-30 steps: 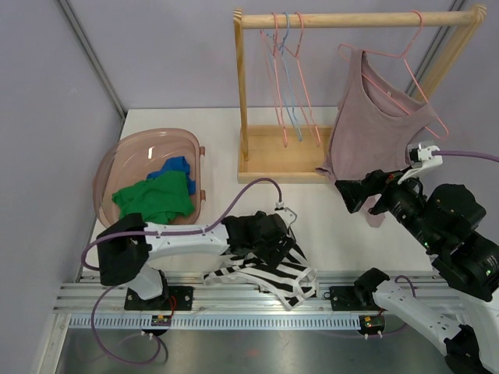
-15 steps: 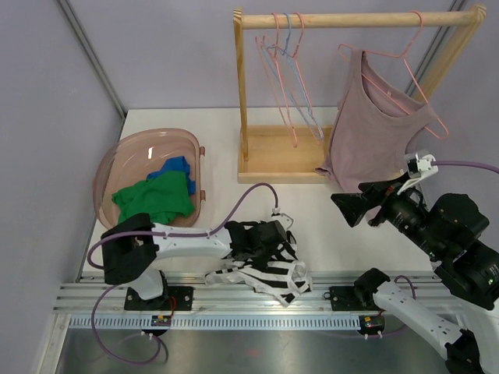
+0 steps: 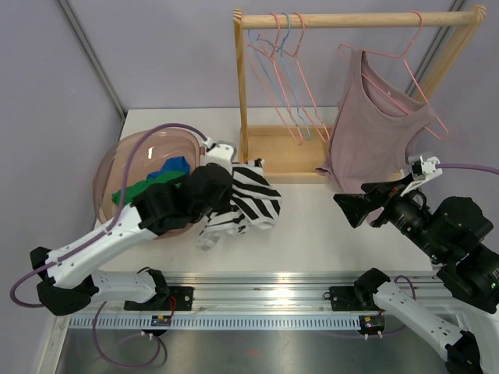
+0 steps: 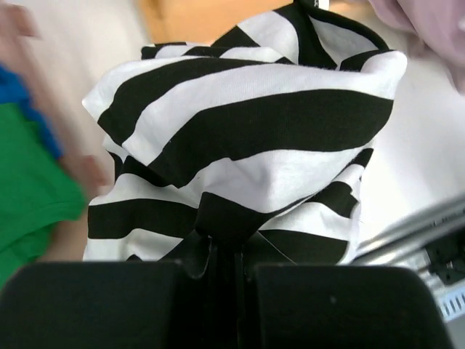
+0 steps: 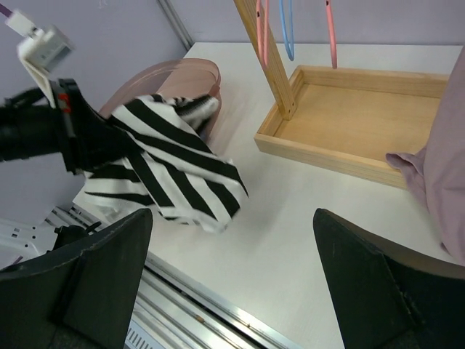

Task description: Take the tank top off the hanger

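My left gripper carries the striped garment (image 3: 253, 199) over the pink basket already holding clothes (image 3: 150, 173) next and releases. The basket lies left of my left gripper in the top view.
The mauve tank top (image 3: 374, 132) hangs on a pink hanger (image 3: 405, 58) at the right end of the wooden rack; its edge shows in the right wrist view (image 5: 443, 167). My right gripper (image 3: 360, 201) is open just below the hem, apart from it, with nothing between its fingers (image 5: 231, 218). My left gripper (image 3: 226, 183) is shut on a black-and-white striped garment (image 3: 253, 199), held above the table beside the basket. A bunched fold sits pinched between the jaws (image 4: 232, 265), and the cloth (image 4: 254, 123) hangs in front.
A pink basket (image 3: 148, 144) at the left holds green clothes (image 3: 132, 191) and blue clothes. The wooden rack (image 3: 242, 93) with its tray base (image 5: 363, 123) stands at the back, with several bare hangers (image 3: 284, 78) on its rail. A metal rail runs along the near edge.
My left gripper closed on the striped garment near the front rail, then lifted it up and left toward the basket. My right gripper backed slightly away from the tank top's hem.
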